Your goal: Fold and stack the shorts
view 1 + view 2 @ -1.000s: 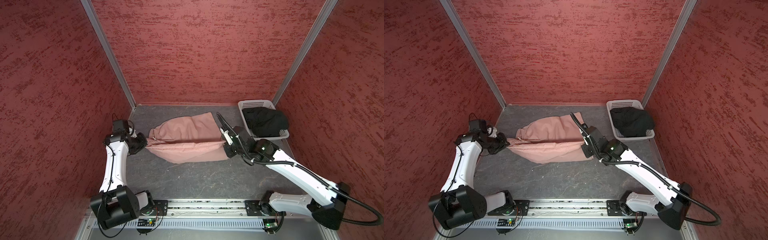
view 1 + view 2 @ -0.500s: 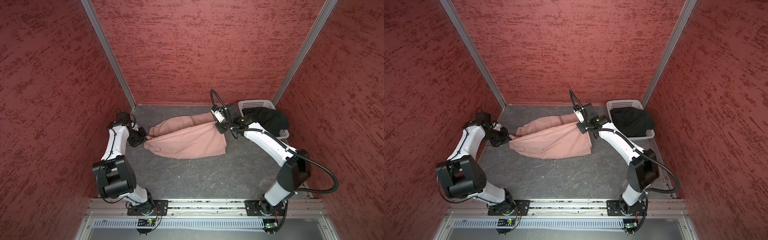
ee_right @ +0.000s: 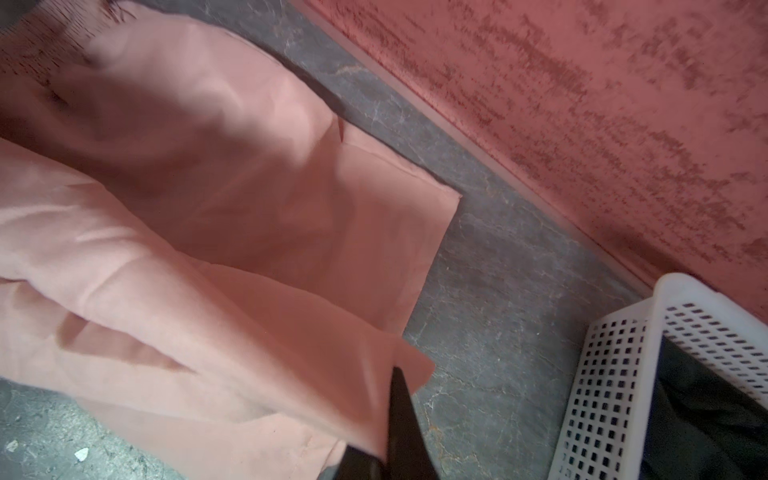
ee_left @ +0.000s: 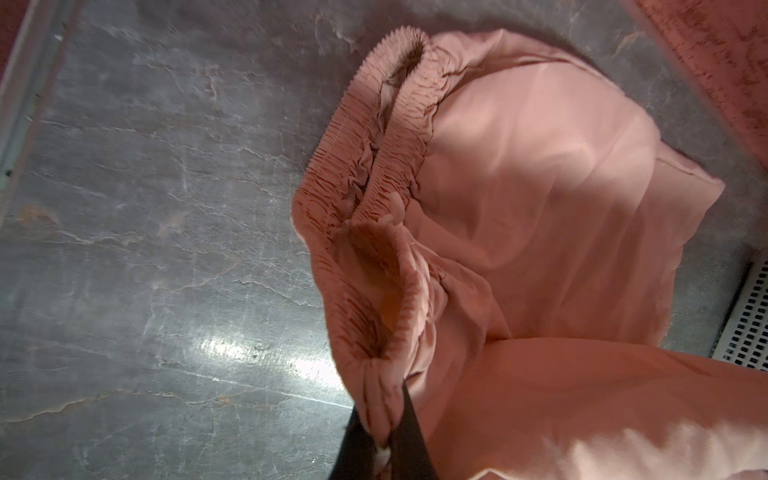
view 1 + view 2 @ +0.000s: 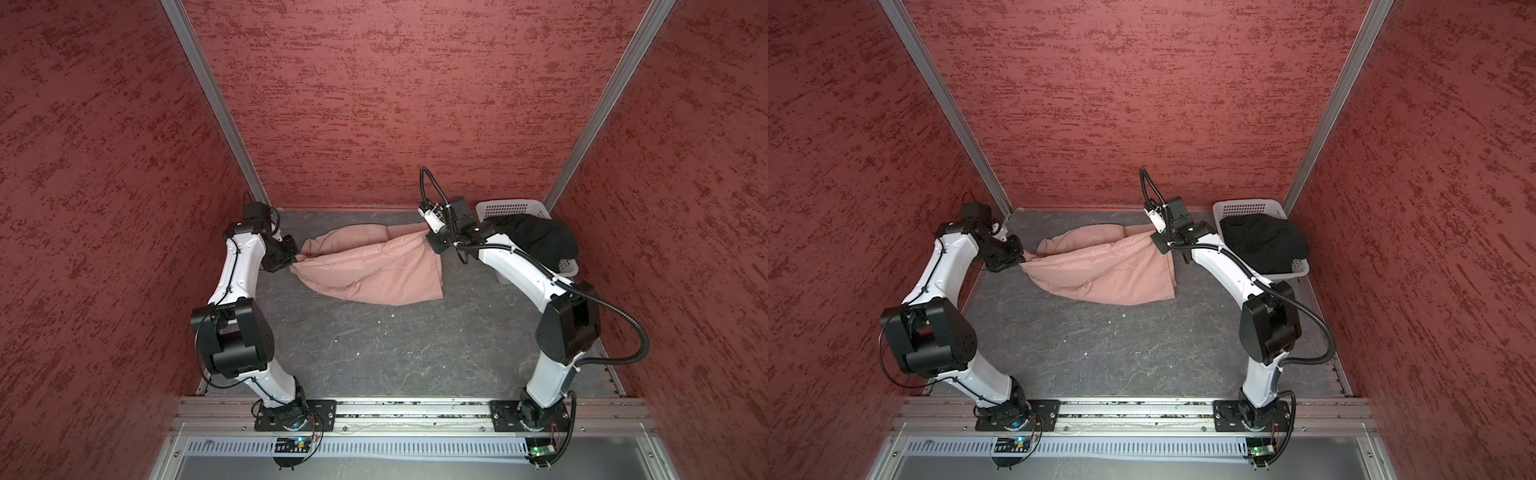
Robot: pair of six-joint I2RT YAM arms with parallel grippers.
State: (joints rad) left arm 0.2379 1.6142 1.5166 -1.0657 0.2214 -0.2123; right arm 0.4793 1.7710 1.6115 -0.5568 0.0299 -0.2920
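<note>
The gathered waistband end goes back over the open grey table next, where my left gripper releases it. That table lies back of the gripper, toward its base.
The dusty pink shorts lie at the back of the grey table, one layer lifted and stretched between my grippers. My left gripper is shut on the gathered waistband end at the left. My right gripper is shut on a leg-hem corner at the right, above the lower leg, which lies flat. The black shorts are bunched in the basket.
A white perforated basket stands in the back right corner, close to my right arm. Red textured walls enclose the table on three sides. The grey table surface stretches in front of the pink shorts.
Both grippers have carried the near edge of the pink shorts toward the back wall, the right one much farther. The cloth now hangs in front of its rear half.
</note>
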